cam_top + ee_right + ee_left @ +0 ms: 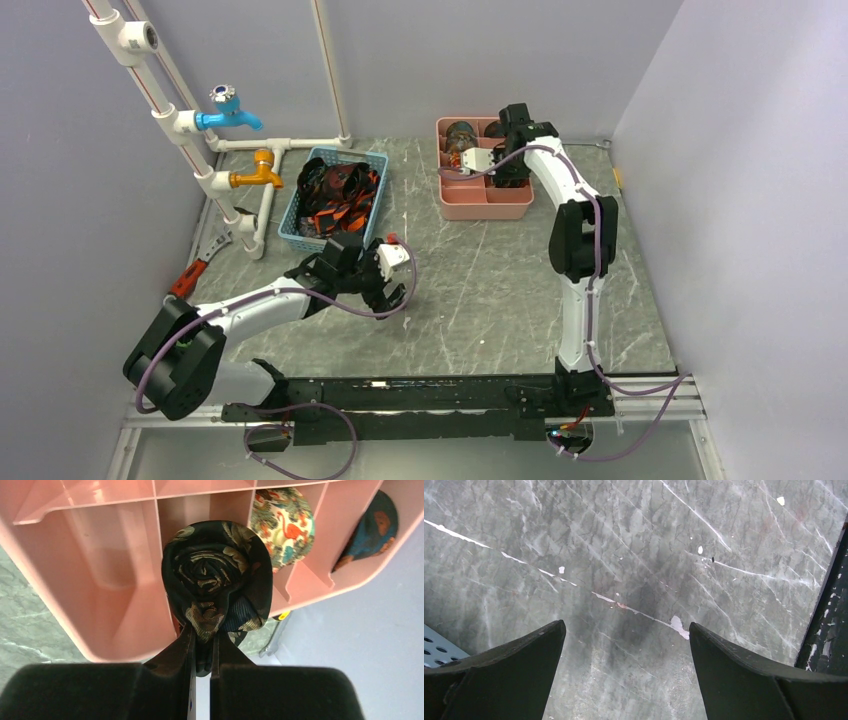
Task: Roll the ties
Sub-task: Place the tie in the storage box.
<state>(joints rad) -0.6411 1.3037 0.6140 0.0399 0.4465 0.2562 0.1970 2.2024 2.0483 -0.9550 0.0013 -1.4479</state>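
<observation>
My right gripper lowers the rolled black tie between the pink sides of the empty tray section (pixel 186 511) beside the cream flamingo tie next. It then releases the tie, since that section lies below.
My right gripper (pixel 204 630) is shut on a rolled black tie with gold leaf pattern (pixel 216 575), holding it over the pink divided tray (pixel 125 615), also seen in the top view (pixel 484 198). More rolled ties sit in tray compartments, among them a cream flamingo one (pixel 282 522) and a dark teal one (pixel 372 527). Loose black and orange ties (pixel 338 195) fill the blue basket (pixel 293 222). My left gripper (pixel 626 630) is open and empty above the bare marble table; in the top view it (pixel 385 290) hovers just in front of the basket.
White pipes with a blue tap (pixel 228 112) and an orange tap (pixel 258 172) stand at the back left. A red-handled wrench (pixel 200 262) lies by the left wall. The black base rail (pixel 831 615) shows at the left wrist view's right edge.
</observation>
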